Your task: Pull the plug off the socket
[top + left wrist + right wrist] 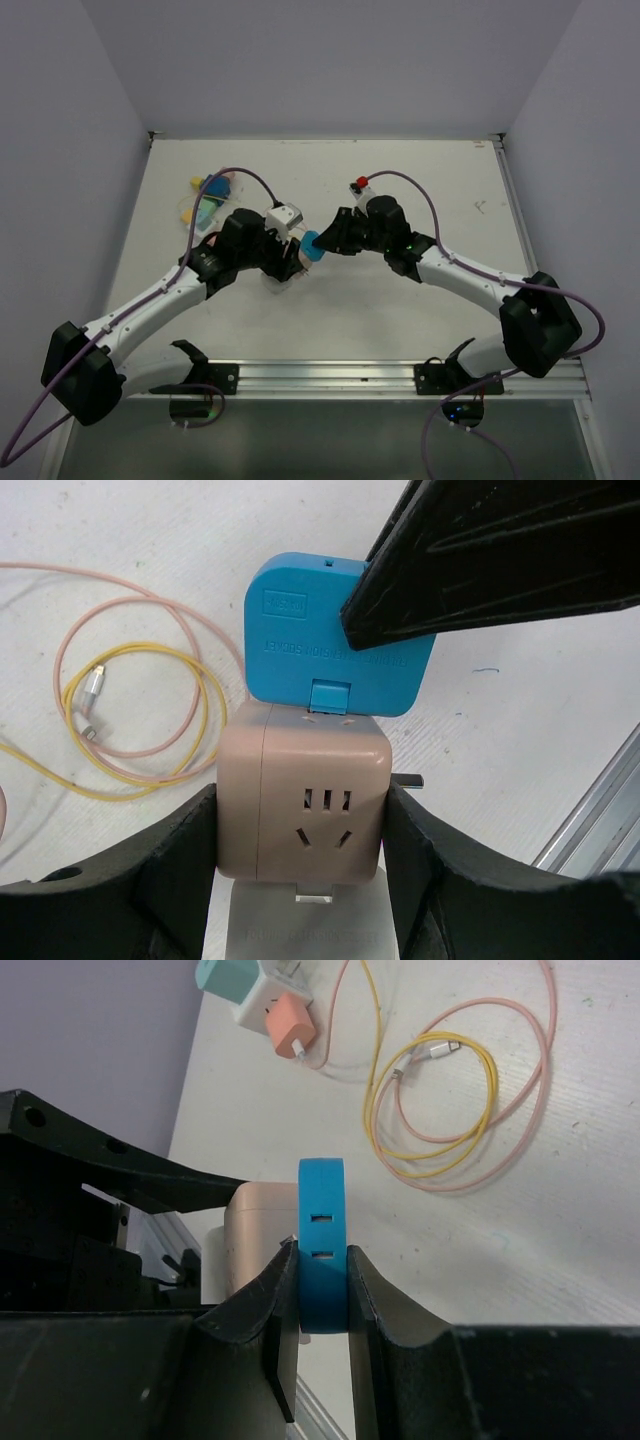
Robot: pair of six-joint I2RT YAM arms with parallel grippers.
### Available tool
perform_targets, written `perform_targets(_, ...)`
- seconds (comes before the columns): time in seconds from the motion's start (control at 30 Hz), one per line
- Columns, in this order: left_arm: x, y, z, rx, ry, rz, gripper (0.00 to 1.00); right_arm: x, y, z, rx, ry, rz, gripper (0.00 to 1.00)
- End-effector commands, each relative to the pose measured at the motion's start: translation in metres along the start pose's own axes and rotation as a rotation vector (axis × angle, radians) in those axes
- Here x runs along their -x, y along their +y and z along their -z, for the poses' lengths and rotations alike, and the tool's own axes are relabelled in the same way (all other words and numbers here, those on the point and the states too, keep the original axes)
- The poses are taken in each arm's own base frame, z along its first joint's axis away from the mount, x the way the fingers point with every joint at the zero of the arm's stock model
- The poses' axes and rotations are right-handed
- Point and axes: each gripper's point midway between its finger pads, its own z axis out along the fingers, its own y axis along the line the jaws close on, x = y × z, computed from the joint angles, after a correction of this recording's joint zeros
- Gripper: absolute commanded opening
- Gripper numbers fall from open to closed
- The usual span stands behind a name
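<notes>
The blue plug (312,247) is joined to the socket, so my right gripper pulls away and outward next, then lowers and releases it on the open tabletop.
A beige cube socket (310,805) sits between the fingers of my left gripper (300,870), which is shut on its two sides. A blue flat plug adapter (335,630) is joined to the socket's far face. My right gripper (322,1305) is shut on the blue plug (321,1240), pinching its two flat faces. In the top view the two grippers meet at table centre, left gripper (285,262) on the socket and right gripper (322,243) on the blue plug (312,247). A white adapter (300,920) sits below the socket between the left fingers.
Coiled pink and yellow cables (130,715) lie on the white table left of the socket; they also show in the right wrist view (450,1090). Small teal, white and orange chargers (265,1000) lie at the back left (210,200). A metal rail (330,378) runs along the near edge.
</notes>
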Motion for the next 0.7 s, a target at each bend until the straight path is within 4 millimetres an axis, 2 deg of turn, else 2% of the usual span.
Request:
perform_targets(0.0,0.029,0.001,0.006,0.011,-0.124,-0.048,0.0,0.018,0.017,0.015,0.113,-0.054,-0.126,0.0)
perform_targets(0.07,0.03,0.001,0.006,0.012,-0.129,-0.047,0.0,0.028,0.019,0.019,0.152,-0.082,-0.153,0.0)
perform_targets(0.2,0.029,0.0,0.005,0.006,-0.126,-0.047,0.0,0.029,0.021,0.026,0.202,-0.082,-0.216,0.0)
perform_targets(0.4,0.026,-0.001,0.002,0.0,-0.115,-0.045,0.0,0.044,0.017,0.038,0.223,-0.144,-0.256,0.0)
perform_targets(0.67,0.014,-0.003,-0.007,-0.026,-0.061,-0.029,0.0,0.07,-0.006,0.055,0.1,-0.273,-0.22,0.0)
